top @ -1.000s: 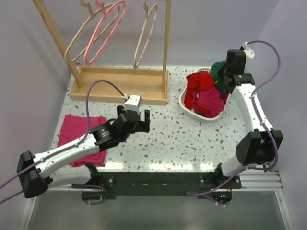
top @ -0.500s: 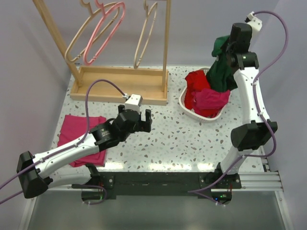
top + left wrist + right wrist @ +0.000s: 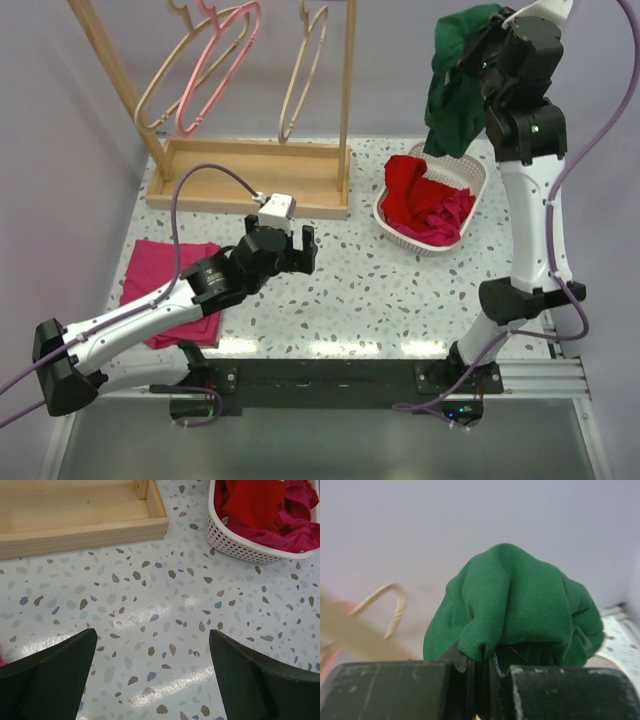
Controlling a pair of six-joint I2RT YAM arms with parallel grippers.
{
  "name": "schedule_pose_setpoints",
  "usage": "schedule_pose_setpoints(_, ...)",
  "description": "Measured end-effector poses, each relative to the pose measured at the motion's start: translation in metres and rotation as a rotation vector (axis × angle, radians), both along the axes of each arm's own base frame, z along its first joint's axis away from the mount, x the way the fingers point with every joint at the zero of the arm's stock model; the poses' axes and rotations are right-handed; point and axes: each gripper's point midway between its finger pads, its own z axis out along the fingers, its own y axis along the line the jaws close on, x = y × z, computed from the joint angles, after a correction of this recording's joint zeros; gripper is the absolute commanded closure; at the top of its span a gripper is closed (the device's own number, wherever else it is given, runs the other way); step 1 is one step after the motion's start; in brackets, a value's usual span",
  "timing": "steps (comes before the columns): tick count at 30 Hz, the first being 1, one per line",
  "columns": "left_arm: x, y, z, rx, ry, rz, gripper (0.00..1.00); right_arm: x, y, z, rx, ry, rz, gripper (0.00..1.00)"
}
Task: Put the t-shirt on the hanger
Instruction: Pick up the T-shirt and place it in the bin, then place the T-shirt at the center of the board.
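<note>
As the speckled tabletop before the rack lies bare, I should bring my right gripper back, leftward in the top view and down, to release the fold of the t-shirt.
The dark green t-shirt (image 3: 455, 95) hangs bunched in the air at the top right, above the basket, and my right gripper (image 3: 482, 48) is shut on its top fold. In the right wrist view the green cloth (image 3: 520, 605) bulges out between the closed jaws of that gripper (image 3: 482, 667). The pale wooden hanger (image 3: 305, 75) hangs alone on the right side of the rack, left of the shirt. My left gripper (image 3: 297, 250) hovers open over the speckled table, and in its wrist view nothing lies between the fingers of this gripper (image 3: 152, 672).
A white basket (image 3: 392, 230) holds red and magenta garments; its wall (image 3: 240, 547) also shows in the left wrist view. The wooden rack (image 3: 250, 175) carries a pink hanger (image 3: 215, 70) and two beige hangers (image 3: 170, 85). A folded magenta garment (image 3: 160, 285) lies at the left.
My right arm has risen, lifting the green t-shirt out of the basket until it hangs free. The left arm has barely moved.
</note>
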Motion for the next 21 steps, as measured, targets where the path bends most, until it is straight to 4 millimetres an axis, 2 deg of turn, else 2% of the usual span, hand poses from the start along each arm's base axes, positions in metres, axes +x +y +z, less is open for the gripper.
schedule_pose_setpoints(2,0.000,0.000,0.005,-0.011,-0.009,-0.001,0.00,-0.031,0.031,0.025,0.013,-0.052,0.130,1.00)
schedule_pose_setpoints(4,0.000,0.000,0.010,-0.019,-0.018,-0.002,0.00,-0.058,0.048,0.043,0.034,-0.098,0.224,1.00)
schedule_pose_setpoints(6,0.001,0.000,0.017,-0.026,-0.031,-0.005,0.00,-0.089,0.059,0.049,0.065,-0.120,0.314,1.00)
schedule_pose_setpoints(8,0.001,0.000,0.024,-0.034,-0.042,-0.007,0.00,-0.113,0.068,0.042,0.089,-0.110,0.382,1.00)
schedule_pose_setpoints(11,0.001,0.000,0.038,-0.059,-0.065,-0.010,0.01,-0.139,0.100,0.008,0.122,-0.035,0.530,1.00)
schedule_pose_setpoints(13,-0.001,0.003,0.049,-0.084,-0.084,-0.010,0.03,-0.154,0.133,-0.031,0.137,0.049,0.655,1.00)
schedule_pose_setpoints(16,-0.004,0.007,0.060,-0.110,-0.105,-0.010,0.11,-0.164,0.170,-0.104,0.129,0.219,0.768,0.86)
schedule_pose_setpoints(18,-0.005,0.008,0.063,-0.120,-0.112,-0.011,0.15,-0.163,0.192,-0.165,0.110,0.376,0.826,0.76)
schedule_pose_setpoints(19,-0.005,0.008,0.063,-0.123,-0.111,-0.011,0.20,-0.161,0.203,-0.198,0.098,0.462,0.851,0.60)
schedule_pose_setpoints(21,-0.005,0.005,0.056,-0.120,-0.102,-0.020,0.25,-0.155,0.216,-0.265,0.049,0.645,0.877,0.49)
